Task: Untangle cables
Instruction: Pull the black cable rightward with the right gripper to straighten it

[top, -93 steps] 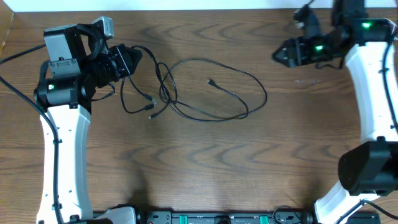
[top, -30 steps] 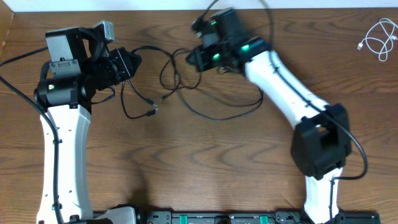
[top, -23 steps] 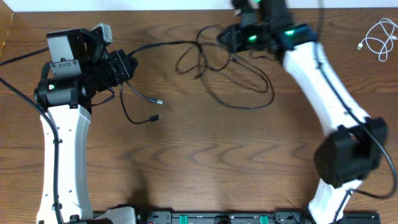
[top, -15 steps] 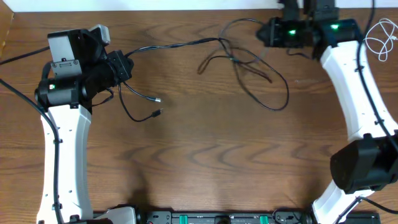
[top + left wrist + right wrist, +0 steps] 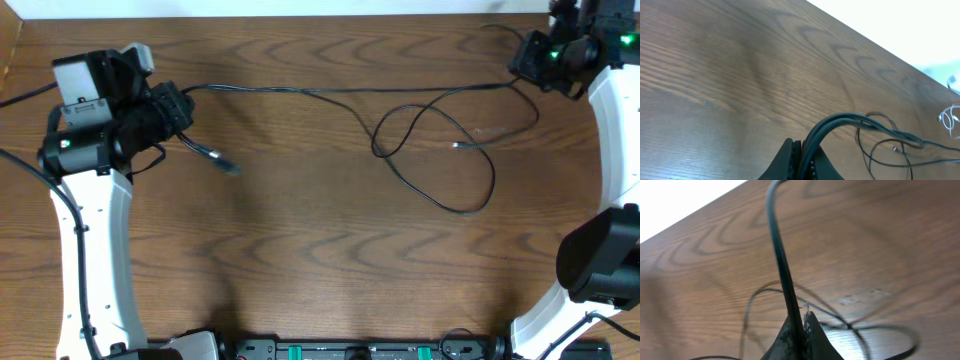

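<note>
Next, my left gripper draws slightly back and releases the parts of the cable over the bare tabletop, because the loose plug end already hangs clear of the cable's slack loop.
The thin black cable (image 5: pixel 330 92) runs nearly taut across the far side of the table between both grippers. My left gripper (image 5: pixel 178 103) is shut on several strands of it (image 5: pixel 816 139) at the left. Two loose plug ends (image 5: pixel 222 163) hang just beside that gripper. My right gripper (image 5: pixel 522 62) is shut on the cable (image 5: pixel 780 255) at the far right corner. A slack loop (image 5: pixel 440 160) with a small connector (image 5: pixel 457 146) lies between them, right of centre. The white cable (image 5: pixel 946 119) shows coiled at the left wrist view's right edge. My right arm hides it from overhead.
The table's far edge (image 5: pixel 300 16) meets a white wall just behind both grippers. The left arm's own thick black cable (image 5: pixel 20 95) trails off the left side. The arm bases and a rail (image 5: pixel 350 350) line the front edge.
My right gripper has swept from the middle to the far right corner, dragging the black cable out into a long line with one loop. My left gripper shifted slightly left.
</note>
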{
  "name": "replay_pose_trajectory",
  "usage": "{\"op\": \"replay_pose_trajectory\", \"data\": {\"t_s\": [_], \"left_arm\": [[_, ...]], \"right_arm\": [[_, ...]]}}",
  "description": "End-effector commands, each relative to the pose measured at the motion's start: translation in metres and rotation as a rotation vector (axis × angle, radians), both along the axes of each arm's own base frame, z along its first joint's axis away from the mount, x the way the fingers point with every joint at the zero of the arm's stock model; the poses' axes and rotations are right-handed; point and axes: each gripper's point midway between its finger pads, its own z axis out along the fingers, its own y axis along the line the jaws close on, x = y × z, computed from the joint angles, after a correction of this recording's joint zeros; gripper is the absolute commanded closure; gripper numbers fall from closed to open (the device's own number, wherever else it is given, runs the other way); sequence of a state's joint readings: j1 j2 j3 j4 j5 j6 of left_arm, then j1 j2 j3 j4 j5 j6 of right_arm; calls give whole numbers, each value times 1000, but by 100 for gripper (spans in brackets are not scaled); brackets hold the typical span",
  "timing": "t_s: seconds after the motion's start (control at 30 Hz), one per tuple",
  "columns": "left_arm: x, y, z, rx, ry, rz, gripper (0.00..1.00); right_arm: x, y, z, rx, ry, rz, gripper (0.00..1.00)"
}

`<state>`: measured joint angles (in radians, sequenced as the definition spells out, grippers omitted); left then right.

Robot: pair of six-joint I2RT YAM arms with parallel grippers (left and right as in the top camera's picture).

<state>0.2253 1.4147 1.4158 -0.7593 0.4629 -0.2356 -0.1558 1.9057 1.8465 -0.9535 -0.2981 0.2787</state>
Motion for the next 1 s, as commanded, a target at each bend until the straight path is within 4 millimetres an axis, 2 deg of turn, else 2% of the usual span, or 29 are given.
{"op": "replay_pose_trajectory", "data": {"t_s": [0.0,0.27,0.53,0.6,0.73,0.9,0.93,0.97], "left_arm": [[0,25,-2,45,12,83,93],[-2,25,-4,44,20,82,93],[-5,38,-9,109,45,123,93],[-9,44,-13,137,69,150,93],[-16,52,-19,173,113,182,93],[-26,50,-27,170,165,178,92],[-29,49,-29,168,177,177,90],[-32,48,-31,165,193,175,83]], "right_arm": [[0,-22,-14,-49,38,-52,99],[0,29,-7,6,-15,188,99],[-7,97,9,37,-174,598,99],[-5,103,15,54,-209,621,99],[3,103,21,75,-228,577,99],[6,105,23,119,-209,517,95],[5,107,23,129,-200,509,93],[4,109,22,138,-190,504,92]]}}
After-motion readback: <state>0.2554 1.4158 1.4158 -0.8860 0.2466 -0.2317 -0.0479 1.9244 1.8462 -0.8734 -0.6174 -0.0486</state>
